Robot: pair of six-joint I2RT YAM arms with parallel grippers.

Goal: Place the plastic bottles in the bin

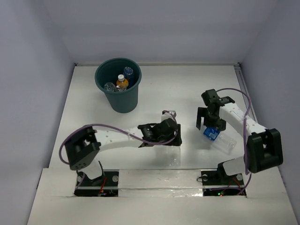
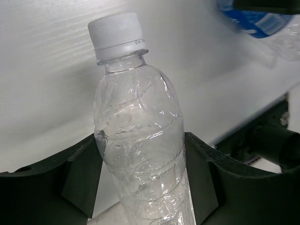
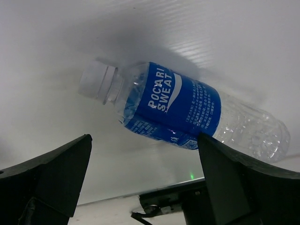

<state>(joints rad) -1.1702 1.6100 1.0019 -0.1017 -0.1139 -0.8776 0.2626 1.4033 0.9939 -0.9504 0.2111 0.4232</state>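
My right gripper turns and moves down next until its open fingers straddle the label's cap-side end, as the blue-labelled bottle lies slantwise across them.
My left gripper is shut on a clear crinkled bottle with a white cap, near the table's middle. In the left wrist view the bottle stands upright between both fingers, which press its sides. My right gripper is open, just above a blue-labelled bottle lying on its side at the right. In the right wrist view that bottle lies ahead of the spread fingers, apart from them. The dark teal bin stands at the back left, holding an orange bottle, a blue-labelled one and a clear one.
White walls close the table in on the left, back and right. A raised white ledge runs along the near edge by the arm bases. The blue-labelled bottle also shows at the top right of the left wrist view.
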